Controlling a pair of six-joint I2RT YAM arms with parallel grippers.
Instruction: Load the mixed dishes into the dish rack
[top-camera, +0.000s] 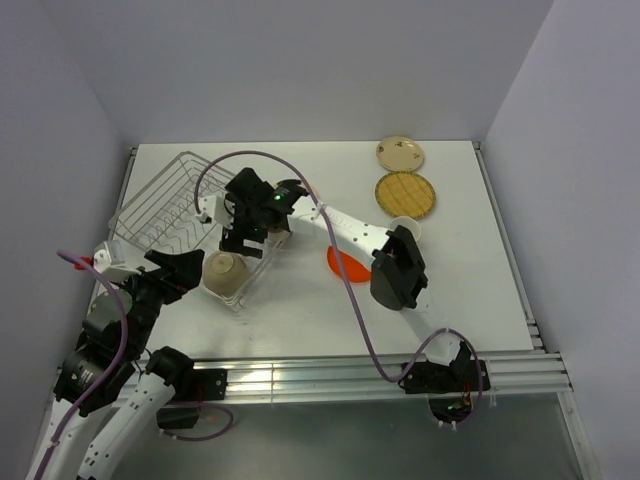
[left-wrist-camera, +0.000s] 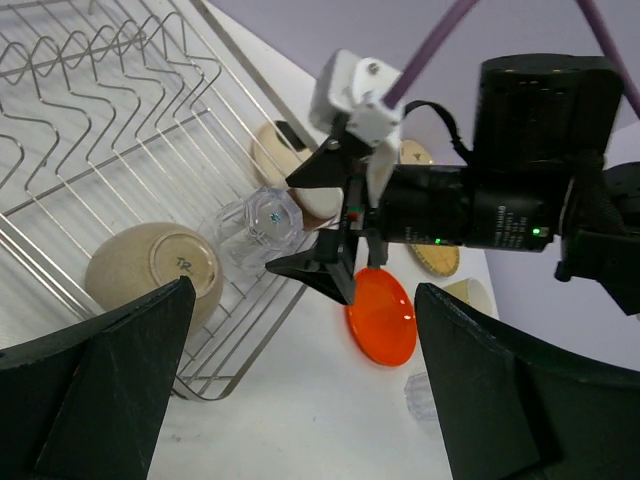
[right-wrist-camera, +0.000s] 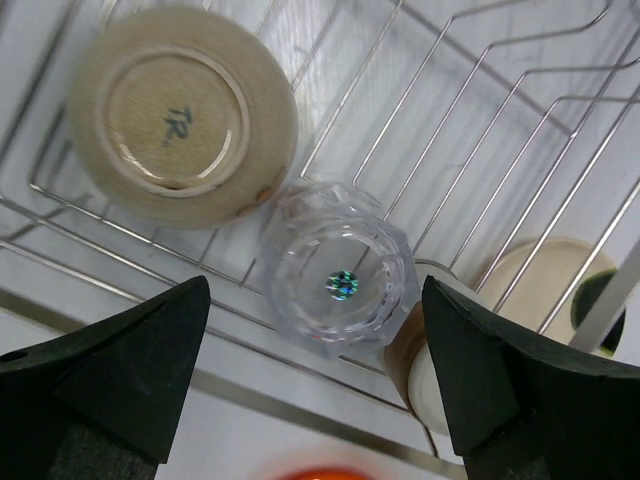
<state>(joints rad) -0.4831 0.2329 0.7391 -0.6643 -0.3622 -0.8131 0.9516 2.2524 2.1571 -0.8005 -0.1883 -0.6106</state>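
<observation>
The second clear glass is below my left gripper and to its right in the top view, so my left gripper will next move across and down onto that glass.
The silver wire dish rack (top-camera: 165, 205) stands at the table's left. An upturned beige bowl (top-camera: 225, 272) sits in its near corner, also in the left wrist view (left-wrist-camera: 155, 270) and the right wrist view (right-wrist-camera: 180, 110). A clear glass (right-wrist-camera: 340, 270) stands base-up in the rack beside it. My right gripper (right-wrist-camera: 315, 288) is open just above this glass, its fingers wide on either side and not touching it. My left gripper (left-wrist-camera: 300, 400) is open and empty over the table by the rack's near corner. The orange plate (top-camera: 345, 262) lies on the table. I cannot make out a metal cup.
A cream and brown cup (right-wrist-camera: 425, 370) lies in the rack beside the glass, and a cream patterned dish (right-wrist-camera: 545, 285) lies on the table just outside the rack. On the table are a second clear glass (left-wrist-camera: 422, 395), the pale yellow mug (top-camera: 405, 228), the tan woven plate (top-camera: 404, 193) and a cream patterned plate (top-camera: 401, 153).
</observation>
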